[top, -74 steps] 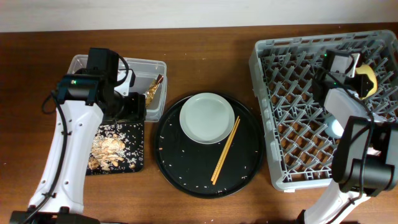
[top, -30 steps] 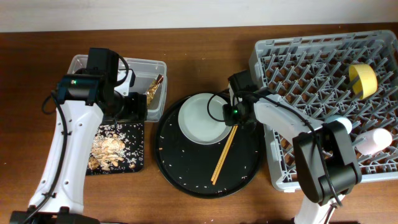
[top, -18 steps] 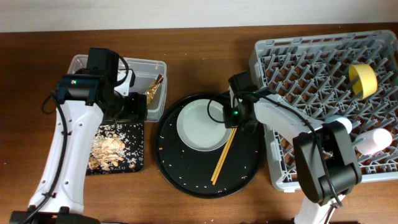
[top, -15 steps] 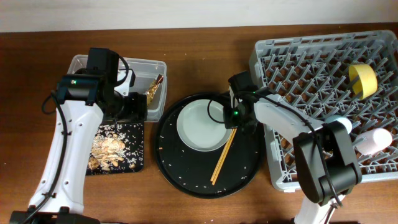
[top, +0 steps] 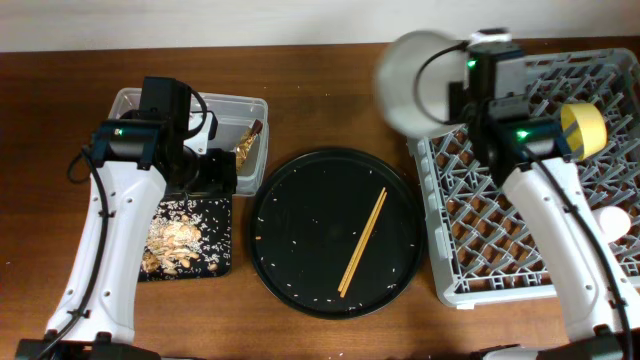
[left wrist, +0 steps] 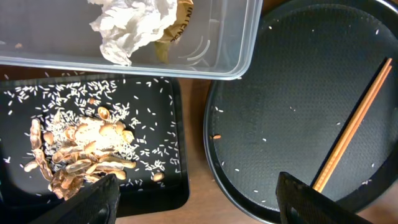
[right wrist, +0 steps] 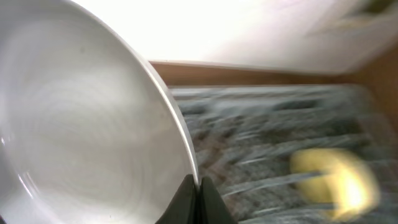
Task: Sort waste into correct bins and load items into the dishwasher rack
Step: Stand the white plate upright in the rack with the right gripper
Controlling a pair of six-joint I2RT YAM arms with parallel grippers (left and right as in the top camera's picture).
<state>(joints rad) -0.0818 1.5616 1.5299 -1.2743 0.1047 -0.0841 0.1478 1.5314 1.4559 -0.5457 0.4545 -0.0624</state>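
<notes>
The plate [top: 418,80] sticks out over the rack's edge, so I will next move my right gripper to the right in the overhead view and down to the rack's wires beside the yellow bowl.
My right gripper [top: 462,98] is shut on the rim of the grey round plate [top: 418,80] and holds it on edge in the air over the back left corner of the dishwasher rack [top: 520,260]. In the right wrist view the fingers [right wrist: 198,186] pinch the plate [right wrist: 81,137] edge. The yellow bowl [top: 583,128] stands in the rack. The wooden chopsticks [top: 363,243] lie on the round black tray [top: 300,260]. My left gripper [left wrist: 199,205] is open and empty above the shallow black tray [left wrist: 174,186] with food scraps [left wrist: 81,155]. Tissue [left wrist: 134,28] and a foil wrapper [left wrist: 180,15] lie in the clear tub [left wrist: 242,62].
A pale pink cup [top: 622,220] shows at the rack's right edge; the light-blue cup is hidden by my right arm. Rice crumbs dot the round black tray. Bare wooden table [top: 320,100] lies between the tub and the rack.
My right gripper has lifted the grey plate off the round black tray and carried it up and back to the rack's corner. The left arm has not moved.
</notes>
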